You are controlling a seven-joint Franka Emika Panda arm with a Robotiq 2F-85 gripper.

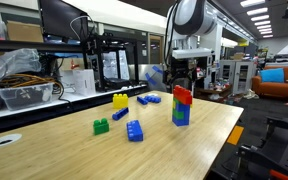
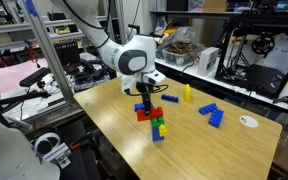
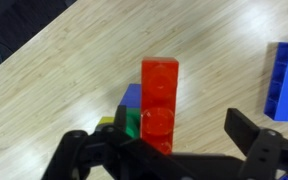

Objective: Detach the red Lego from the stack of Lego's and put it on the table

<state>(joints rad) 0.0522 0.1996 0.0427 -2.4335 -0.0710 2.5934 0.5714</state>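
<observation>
My gripper is still above the stack (image 2: pixel 159 128). It lowers around the red Lego's sides next and closes.
The red Lego (image 3: pixel 159 95) sits on top of the stack of Lego's (image 1: pixel 181 115), green above blue, which stands upright on the table (image 1: pixel 219 140). It shows in both exterior views (image 1: pixel 182 95) (image 2: pixel 146 113). In the wrist view the green and blue bricks (image 3: pixel 132 115) peek out to the left of the red one. My gripper (image 3: pixel 164 140) is open and hovers just above the stack (image 2: pixel 159 128), one finger on each side of the red Lego, touching neither side. It also shows in both exterior views (image 1: pixel 183 80) (image 2: pixel 144 98).
Loose bricks lie on the table: a yellow one (image 1: pixel 119 100), a green one (image 1: pixel 101 126) and several blue ones (image 1: pixel 134 130) (image 2: pixel 213 115) (image 3: pixel 284 80). A round white grommet (image 2: pixel 248 121) is set in the tabletop. Shelves and machines stand behind the table.
</observation>
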